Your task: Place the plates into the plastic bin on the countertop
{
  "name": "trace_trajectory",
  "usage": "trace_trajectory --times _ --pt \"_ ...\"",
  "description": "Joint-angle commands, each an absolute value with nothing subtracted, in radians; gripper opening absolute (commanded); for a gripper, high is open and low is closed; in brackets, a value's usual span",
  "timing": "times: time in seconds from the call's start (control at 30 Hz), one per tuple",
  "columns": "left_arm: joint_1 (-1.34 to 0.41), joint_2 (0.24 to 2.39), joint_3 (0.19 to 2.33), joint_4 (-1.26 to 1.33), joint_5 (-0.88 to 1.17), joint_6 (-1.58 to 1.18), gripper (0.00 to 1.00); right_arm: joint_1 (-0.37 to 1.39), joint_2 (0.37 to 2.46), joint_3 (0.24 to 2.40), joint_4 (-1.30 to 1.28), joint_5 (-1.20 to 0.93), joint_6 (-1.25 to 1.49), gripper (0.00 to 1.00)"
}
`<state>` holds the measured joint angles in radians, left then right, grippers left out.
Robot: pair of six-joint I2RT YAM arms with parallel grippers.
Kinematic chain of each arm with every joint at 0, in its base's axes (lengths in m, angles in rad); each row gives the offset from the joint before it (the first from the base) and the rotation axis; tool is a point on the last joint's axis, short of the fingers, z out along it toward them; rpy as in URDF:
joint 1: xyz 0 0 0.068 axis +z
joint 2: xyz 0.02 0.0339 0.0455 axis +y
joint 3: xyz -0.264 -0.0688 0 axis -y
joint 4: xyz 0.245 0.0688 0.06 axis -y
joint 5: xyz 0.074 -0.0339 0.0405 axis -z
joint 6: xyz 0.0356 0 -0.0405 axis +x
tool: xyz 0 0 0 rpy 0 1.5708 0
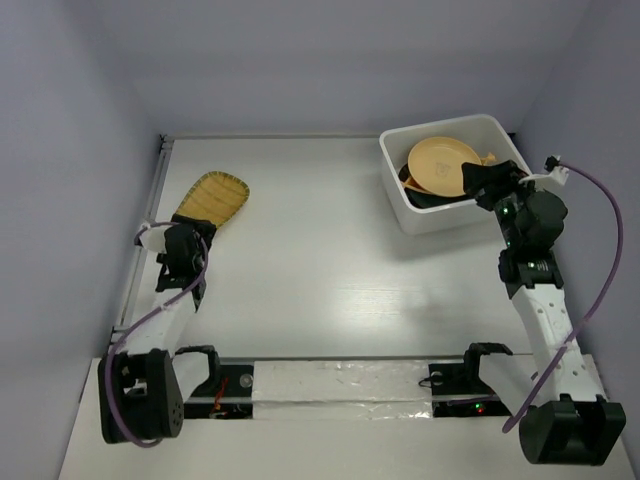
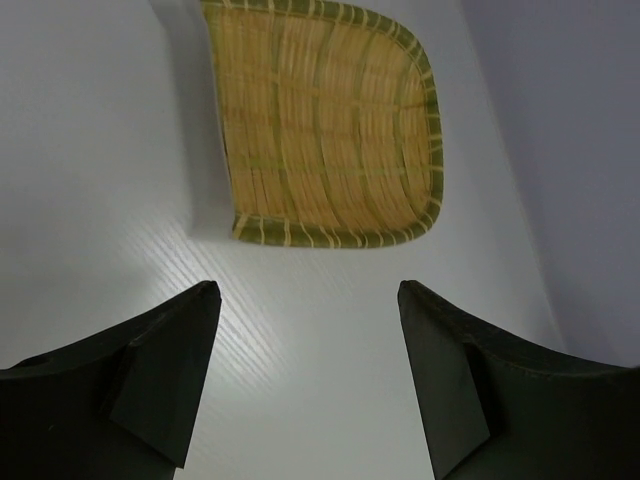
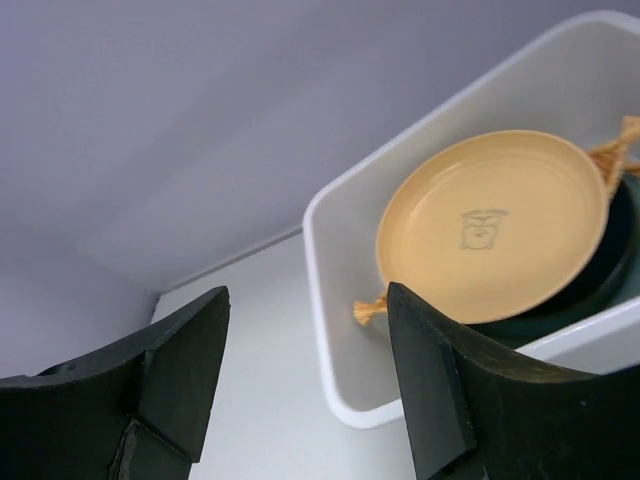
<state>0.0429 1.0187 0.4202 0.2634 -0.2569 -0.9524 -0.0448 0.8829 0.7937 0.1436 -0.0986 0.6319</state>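
The ribbed plate's near edge point(image 1: 215, 223) point(image 2: 322, 236) is still just beyond the gripper's fingers, so my left gripper needs to go down and tilt next, to bring its open fingers around that edge of the plate.
A yellow ribbed rectangular plate point(image 1: 211, 197) with a green rim lies on the white countertop point(image 1: 320, 250) at the far left; it fills the top of the left wrist view point(image 2: 325, 130). My left gripper point(image 1: 190, 240) is open and empty just short of its near edge point(image 2: 308, 300). The white plastic bin point(image 1: 395, 185) stands at the far right and holds a yellow-orange round plate point(image 1: 443, 164) on top of darker dishes. My right gripper point(image 1: 487, 180) is open and empty at the bin's near right rim. In the right wrist view point(image 3: 305, 300) the bin point(image 3: 325, 300) and that plate point(image 3: 490, 225) show.
A metal rail point(image 1: 150, 215) runs along the countertop's left edge, close to the left arm. An orange woven piece point(image 3: 370, 310) sticks out from under the round plate in the bin. Grey walls stand on the left, back and right.
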Motion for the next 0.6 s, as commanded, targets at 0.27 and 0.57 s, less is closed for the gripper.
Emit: trace_trajectory --times 0.27,0.57 --pt "0.285 1.442 0.39 0.773 0.149 -1.038 0.65 -0.048 0.891 0.755 0.281 -0.373 0.638 0.7" --pt "0.324 1.677 0.4 1.084 0.293 -1.137 0.58 -0.048 0.873 0.749 0.307 -0.436 0.661 0.69"
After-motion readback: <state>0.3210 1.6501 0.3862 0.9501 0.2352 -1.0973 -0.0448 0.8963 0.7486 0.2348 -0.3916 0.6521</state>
